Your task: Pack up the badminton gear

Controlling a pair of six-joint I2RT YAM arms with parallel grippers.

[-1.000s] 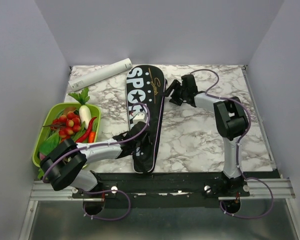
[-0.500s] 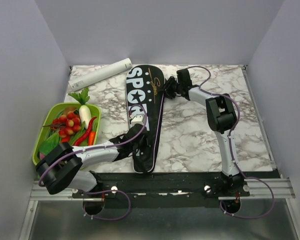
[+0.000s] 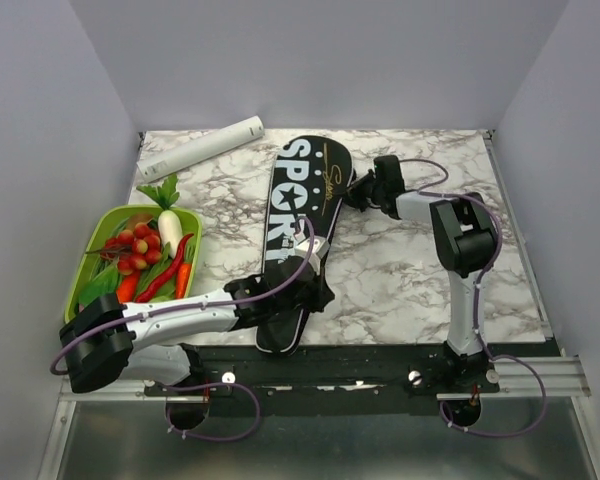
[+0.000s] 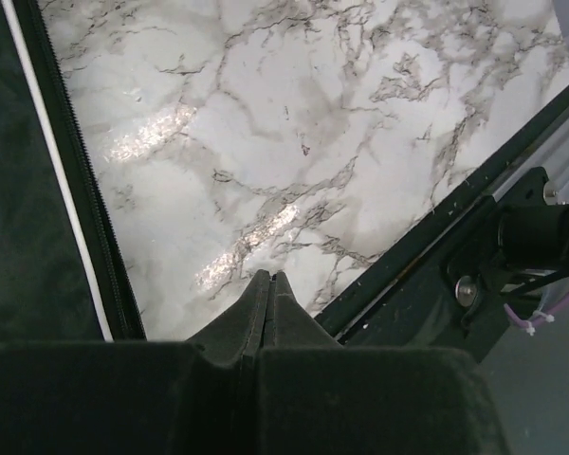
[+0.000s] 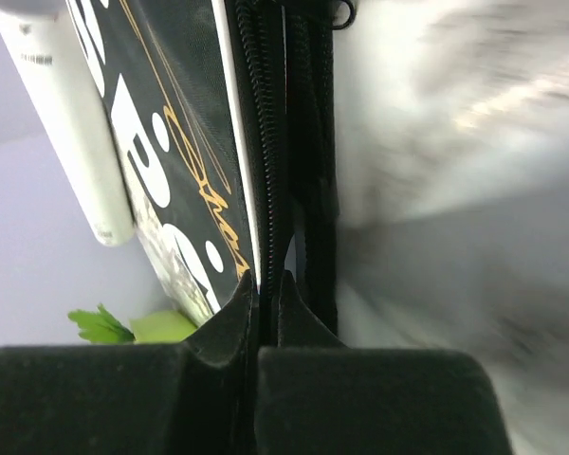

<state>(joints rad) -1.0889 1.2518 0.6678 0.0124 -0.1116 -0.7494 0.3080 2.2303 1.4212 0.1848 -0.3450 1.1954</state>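
Bare marble is to the right of my right gripper in the top view. Next, my right gripper needs to pull the bag's zipper seam [image 5: 270,142] back and toward that side and let it go.
The long black bag [image 3: 298,215] lettered "SPORT" in white lies slantwise on the marble table, wide end at the back. My right gripper [image 3: 356,192] is at the wide end's right edge and shut on the zipper seam [image 5: 270,142]; in the right wrist view its fingertips [image 5: 239,296] pinch that seam. My left gripper [image 3: 318,294] is raised beside the bag's narrow near end, shut with nothing between its fingers. In the left wrist view its closed tips [image 4: 262,284] hang over bare marble, with the bag's piped edge [image 4: 62,190] to the left.
A white cylinder [image 3: 202,147] lies at the back left, to the left of the bag's wide end. A green tray [image 3: 85,262] of toy vegetables stands at the left edge. The black front rail [image 4: 427,246] runs close to my left gripper. Grey walls enclose the table.
My right gripper has closed on the bag's zipper edge and pulled the wide end to the right, so the bag has turned. My left arm has stretched rightward along the bag's near end.
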